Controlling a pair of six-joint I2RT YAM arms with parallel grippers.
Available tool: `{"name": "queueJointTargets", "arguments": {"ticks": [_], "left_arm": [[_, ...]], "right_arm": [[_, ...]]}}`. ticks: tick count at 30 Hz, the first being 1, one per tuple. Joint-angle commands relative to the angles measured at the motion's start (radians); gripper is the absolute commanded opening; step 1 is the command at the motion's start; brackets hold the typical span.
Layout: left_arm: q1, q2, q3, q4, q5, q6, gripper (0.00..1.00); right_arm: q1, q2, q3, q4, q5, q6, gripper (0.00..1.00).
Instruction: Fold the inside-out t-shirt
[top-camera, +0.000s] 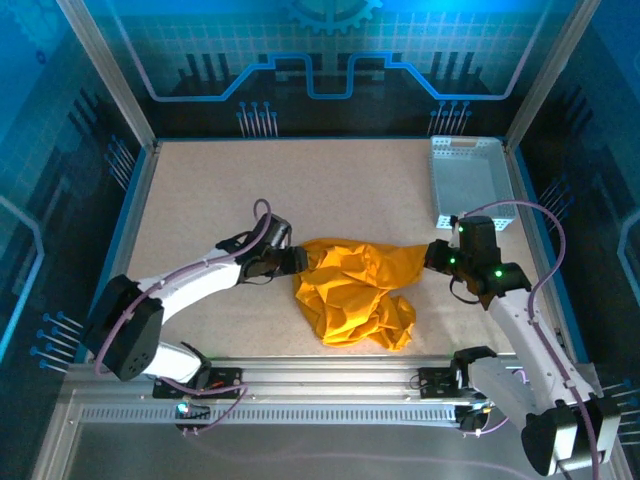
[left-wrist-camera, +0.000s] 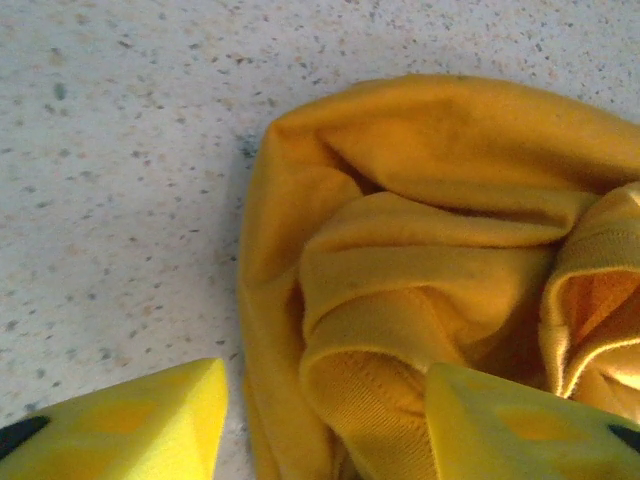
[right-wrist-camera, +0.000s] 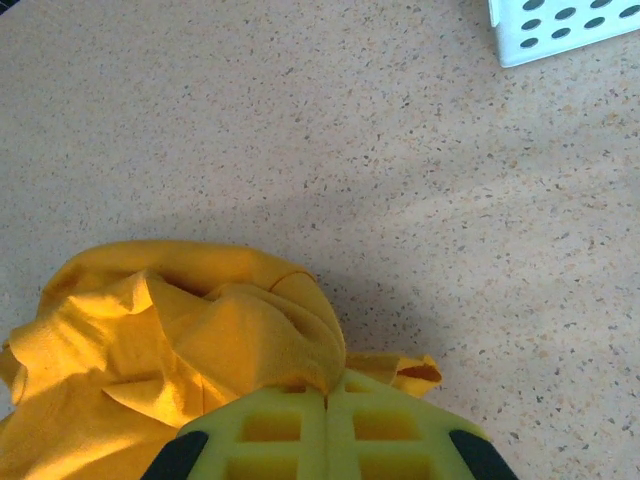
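Note:
My right gripper lifts the pinched edge high next, since the t-shirt (top-camera: 355, 290) is crumpled. Then it lowers the edge toward the table and releases it from above.
The inside-out t-shirt (top-camera: 355, 290) lies crumpled in an orange-yellow heap on the speckled table, near the front middle. At the heap's left end, my left gripper (top-camera: 300, 260) is open. In the left wrist view its yellow fingers (left-wrist-camera: 150, 430) stand apart, with a ribbed hem fold of the t-shirt (left-wrist-camera: 420, 200) between them; the left finger is clear of the cloth. At the heap's right end, my right gripper (top-camera: 432, 255) is shut on the cloth. In the right wrist view its pads (right-wrist-camera: 327, 400) meet, pinching an edge of the t-shirt (right-wrist-camera: 200, 340).
A pale perforated plastic basket (top-camera: 470, 180) stands at the back right, its corner (right-wrist-camera: 560, 25) showing in the right wrist view. Bare table (top-camera: 250, 190) stretches behind and to the left of the cloth. A metal rail (top-camera: 330, 385) runs along the near edge.

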Motion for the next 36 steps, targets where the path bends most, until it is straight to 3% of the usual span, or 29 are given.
{"name": "queueJointTargets", "arguments": {"ticks": [1, 10, 15, 21, 28, 31, 36], "left_arm": [[0.003, 0.035, 0.01, 0.053, 0.039, -0.005, 0.48], [0.003, 0.098, 0.018, 0.076, 0.041, -0.006, 0.32], [0.002, 0.087, 0.021, 0.086, 0.044, -0.008, 0.0], [0.01, -0.093, 0.091, -0.072, -0.024, 0.024, 0.0], [0.014, -0.441, 0.3, -0.278, -0.236, 0.183, 0.0], [0.016, -0.554, 0.438, -0.324, -0.306, 0.261, 0.0], [0.016, -0.681, 0.681, -0.364, -0.325, 0.403, 0.0]], "right_arm": [[-0.016, -0.017, -0.025, 0.013, -0.019, 0.018, 0.0], [-0.017, -0.019, -0.02, 0.016, -0.045, 0.016, 0.0], [-0.017, -0.032, -0.01, 0.008, -0.047, 0.009, 0.0], [-0.017, -0.047, 0.08, -0.011, -0.098, -0.036, 0.0], [0.032, -0.063, 0.349, 0.006, -0.239, -0.08, 0.0], [0.115, -0.035, 0.5, 0.015, -0.257, -0.091, 0.0], [0.338, 0.038, 0.701, -0.006, -0.124, -0.13, 0.0]]}}
